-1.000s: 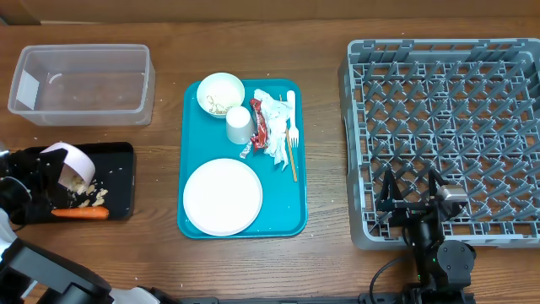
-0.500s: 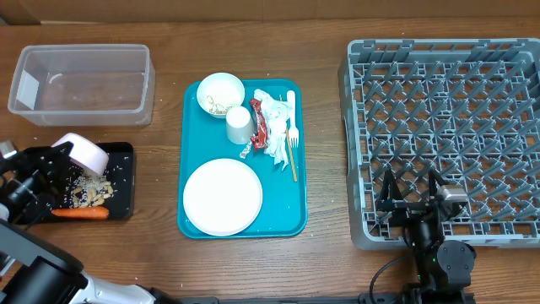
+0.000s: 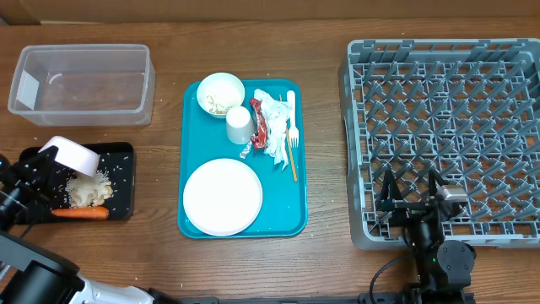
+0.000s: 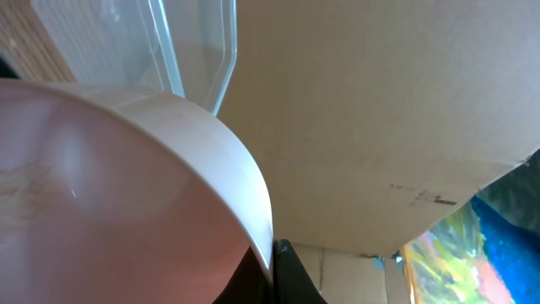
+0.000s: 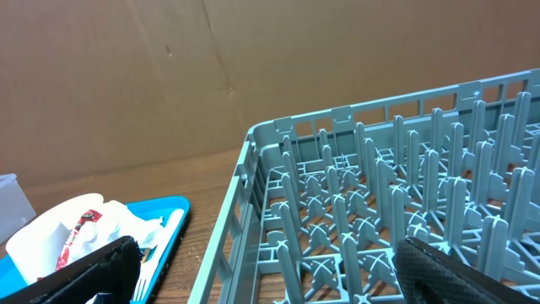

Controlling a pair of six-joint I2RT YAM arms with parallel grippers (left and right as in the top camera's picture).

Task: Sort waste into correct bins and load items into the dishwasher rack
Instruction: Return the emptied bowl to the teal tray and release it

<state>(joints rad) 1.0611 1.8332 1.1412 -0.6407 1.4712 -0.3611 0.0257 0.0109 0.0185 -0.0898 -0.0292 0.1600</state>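
Observation:
The bare teal patch beside the cup lies to the right of my left gripper in the overhead view: I will move there, level, lower and release the bowl.
My left gripper (image 3: 44,160) is shut on the rim of a white bowl (image 3: 74,156), tipped on its side over the black tray (image 3: 125,181); in the left wrist view the bowl (image 4: 126,194) fills the lower left. Beige food scraps (image 3: 89,190) and an orange carrot (image 3: 80,213) lie in the black tray. The clear tub (image 3: 83,83) stands behind it. On the teal tray (image 3: 291,211) are a large plate (image 3: 223,197), a bowl (image 3: 220,93), a cup (image 3: 239,125), napkins (image 3: 277,122), a red wrapper (image 3: 258,121) and a fork (image 3: 294,139). My right gripper (image 3: 410,192) is open over the grey rack (image 3: 447,127).
The rack (image 5: 380,203) fills the right of the right wrist view, with the teal tray (image 5: 160,221) at its left. A cardboard wall stands behind the table.
The bowl in my left gripper has swung further over the black tray and more scraps have piled up there. The right arm has not moved.

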